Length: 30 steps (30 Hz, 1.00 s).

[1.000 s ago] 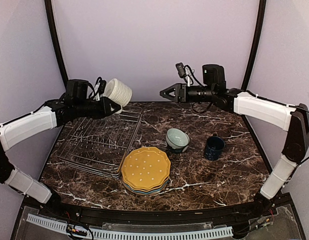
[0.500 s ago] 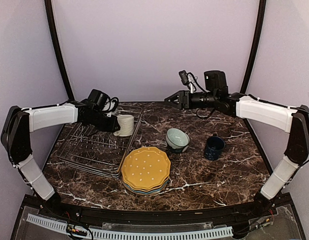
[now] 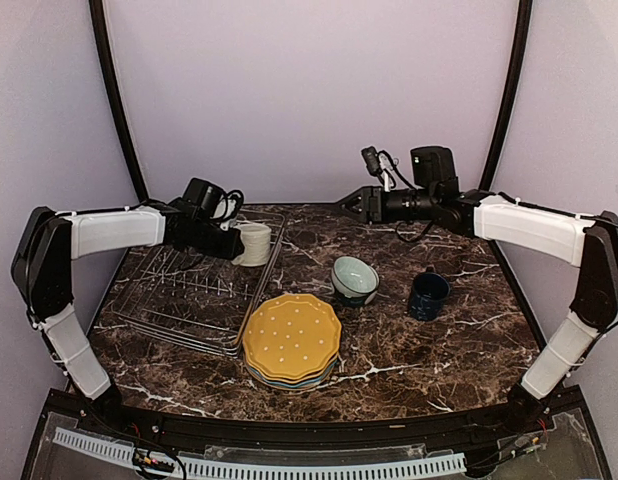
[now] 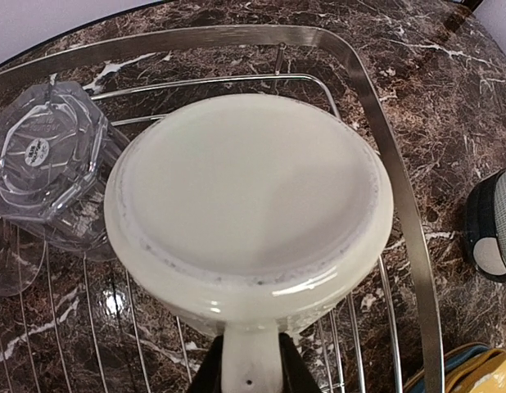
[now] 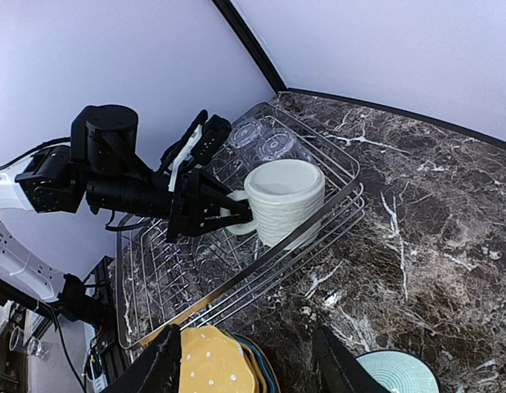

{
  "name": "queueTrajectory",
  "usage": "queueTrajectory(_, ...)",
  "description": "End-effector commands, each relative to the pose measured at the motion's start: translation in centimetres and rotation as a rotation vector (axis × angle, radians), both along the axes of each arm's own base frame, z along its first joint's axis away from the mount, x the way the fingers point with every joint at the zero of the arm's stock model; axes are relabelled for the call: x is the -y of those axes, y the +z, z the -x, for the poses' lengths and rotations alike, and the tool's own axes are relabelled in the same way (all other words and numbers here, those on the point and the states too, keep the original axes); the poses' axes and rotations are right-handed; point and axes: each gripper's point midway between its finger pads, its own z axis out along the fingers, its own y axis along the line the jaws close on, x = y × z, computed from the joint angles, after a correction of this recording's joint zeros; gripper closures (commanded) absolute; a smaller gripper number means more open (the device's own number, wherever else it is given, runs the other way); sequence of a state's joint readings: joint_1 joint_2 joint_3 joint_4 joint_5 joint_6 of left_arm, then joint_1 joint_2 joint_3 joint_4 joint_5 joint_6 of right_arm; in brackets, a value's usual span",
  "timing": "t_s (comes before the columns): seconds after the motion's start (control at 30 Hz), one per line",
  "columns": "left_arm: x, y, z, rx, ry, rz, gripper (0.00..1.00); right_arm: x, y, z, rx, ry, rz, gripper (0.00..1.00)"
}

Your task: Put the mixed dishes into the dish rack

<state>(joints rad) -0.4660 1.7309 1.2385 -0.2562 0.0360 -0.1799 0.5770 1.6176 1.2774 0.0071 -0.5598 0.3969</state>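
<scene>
I should lower my left gripper, set the mug's opening on the rack's wire bottom and release the mug's handle.
My left gripper (image 3: 232, 243) is shut on the handle of the cream ribbed mug (image 3: 254, 244). It holds the mug upside down, low in the far right corner of the dish rack (image 3: 179, 290). In the left wrist view the mug's base (image 4: 249, 192) faces the camera, my fingers pinch the handle (image 4: 247, 368), and a clear glass tumbler (image 4: 44, 160) stands in the rack beside it. My right gripper (image 3: 345, 204) is open and empty in the air over the far middle of the table. The right wrist view shows the mug (image 5: 284, 201) inside the rack's rim (image 5: 261, 262).
A stack of scalloped plates, yellow dotted one on top (image 3: 291, 338), sits right of the rack's near corner. The pale green bowl (image 3: 355, 277) and the dark navy mug (image 3: 428, 294) stand on the marble table (image 3: 439, 350) to the right. The rack's prong rows (image 3: 174, 275) hold no plates.
My left arm has brought the cream mug down from the air, turned it base up and set it low in the rack's far right corner. My right gripper has drifted slightly right.
</scene>
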Motion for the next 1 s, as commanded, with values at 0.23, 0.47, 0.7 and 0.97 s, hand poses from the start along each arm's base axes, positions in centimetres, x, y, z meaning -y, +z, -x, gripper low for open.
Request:
queueTrajectory(0.23,0.1,-4.0,0.3,0.004,-0.019,-0.107,0.97,0.4,-0.3,-0.4,0.011,-0.007,0.0,0.49)
queueTrajectory(0.47,0.5,-4.5,-0.7,-0.005,-0.026,-0.126,0.91,2.2,-1.9,-0.5,-0.055,-0.08,0.145,0.49)
queueTrajectory(0.7,1.3,-4.8,-1.4,-0.015,-0.045,-0.12,0.83,8.2,-5.5,0.7,-0.165,-0.239,0.456,0.45)
queueTrajectory(0.97,1.6,-4.6,-1.3,-0.044,-0.057,-0.116,0.51,15.5,-9.1,3.1,-0.3,-0.37,0.655,0.44)
